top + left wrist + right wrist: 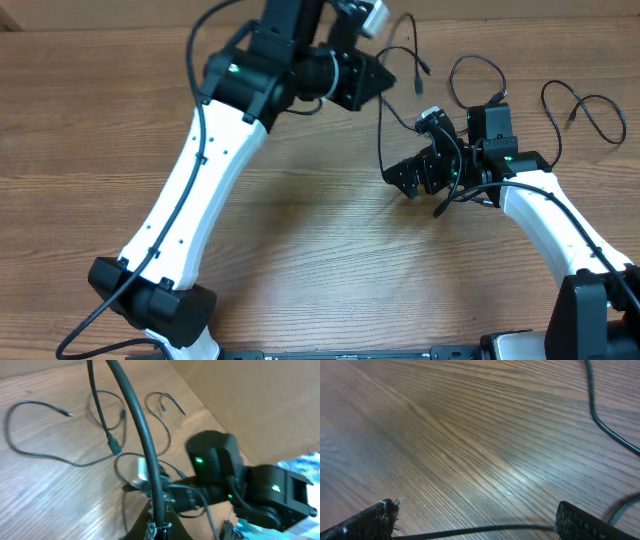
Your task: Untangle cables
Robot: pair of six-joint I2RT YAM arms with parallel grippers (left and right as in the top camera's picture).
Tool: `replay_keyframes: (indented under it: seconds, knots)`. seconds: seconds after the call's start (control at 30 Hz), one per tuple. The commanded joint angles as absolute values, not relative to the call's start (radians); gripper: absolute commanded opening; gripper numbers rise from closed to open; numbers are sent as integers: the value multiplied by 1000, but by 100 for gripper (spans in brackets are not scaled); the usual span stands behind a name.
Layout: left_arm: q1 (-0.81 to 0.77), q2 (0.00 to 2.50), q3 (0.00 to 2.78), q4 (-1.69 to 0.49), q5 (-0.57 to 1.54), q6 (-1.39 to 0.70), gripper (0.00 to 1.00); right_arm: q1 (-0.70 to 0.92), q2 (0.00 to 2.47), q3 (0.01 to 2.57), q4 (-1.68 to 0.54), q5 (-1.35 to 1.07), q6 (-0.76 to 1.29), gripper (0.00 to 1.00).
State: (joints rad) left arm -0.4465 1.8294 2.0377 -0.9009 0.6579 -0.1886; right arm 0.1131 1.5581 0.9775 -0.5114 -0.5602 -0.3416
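Note:
A piece of cable [470, 533] is already stretched between my open fingers, so next my right gripper will stay low, move slightly toward the hanging cable and close on it.
Several thin black cables lie at the table's back right. My left gripper [385, 78] is raised at the back centre and shut on one cable [380, 130], which hangs down toward my right gripper [400, 180]. In the left wrist view the held cable [135, 425] rises from the shut jaws [161, 527]. My right gripper [477, 525] is open wide, low over the table, with a cable strand [470, 533] stretched between its fingertips. A looped cable [478, 68] lies behind the right arm. Another cable [592, 108] lies at the far right.
The wooden table [300, 230] carries nothing else. More cable loops with small plugs [112, 442] lie on the table below the left gripper. The right arm [225, 475], with green lights, sits close under the left gripper. A cardboard wall [270, 400] stands behind.

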Motion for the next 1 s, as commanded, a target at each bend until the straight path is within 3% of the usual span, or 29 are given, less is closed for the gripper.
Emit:
replay_keyframes:
  seconds: [0.0, 0.5, 0.97]
  knots:
    - [-421, 1817, 2064, -897, 638, -207, 4, 118, 1562, 974, -506, -656, -395, 100]
    - [-419, 1818, 2064, -937, 520, -217, 4, 117, 1562, 975, -411, -585, -390, 100]
    - [-425, 1818, 2064, -871, 523, -332, 4, 129, 1562, 975, -479, -767, -481, 100]
